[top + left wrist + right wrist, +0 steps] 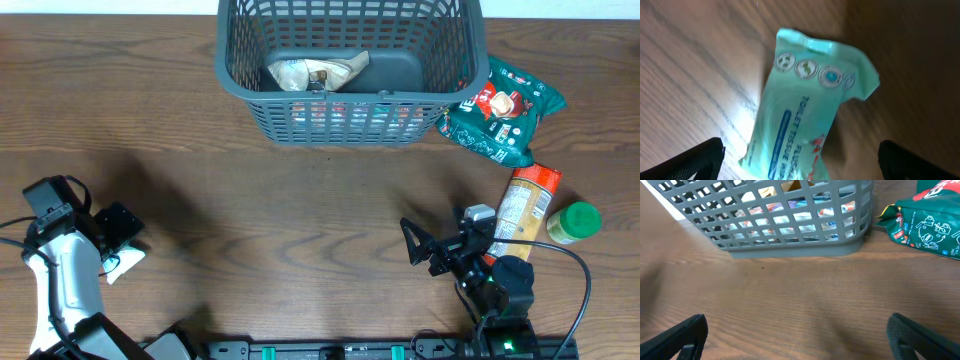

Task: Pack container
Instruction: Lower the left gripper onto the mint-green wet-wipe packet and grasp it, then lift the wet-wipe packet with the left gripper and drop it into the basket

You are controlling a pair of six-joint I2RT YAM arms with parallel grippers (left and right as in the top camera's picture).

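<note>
The packet's long sides are between the open fingers of my left gripper, so it will go down onto the mint-green tissue packet's printed middle and close across the packet's width.
The dark grey lattice container stands at the table's far middle with a pale packet inside; it also shows in the right wrist view. My left gripper is open at the left, right over a mint-green tissue packet that lies flat on the wood between its fingers; a corner of the packet shows overhead. My right gripper is open and empty at the front right, its fingers wide apart over bare wood, facing the container.
A green snack bag lies right of the container, also in the right wrist view. An orange packet and a green-capped jar lie at the right, next to the right arm.
</note>
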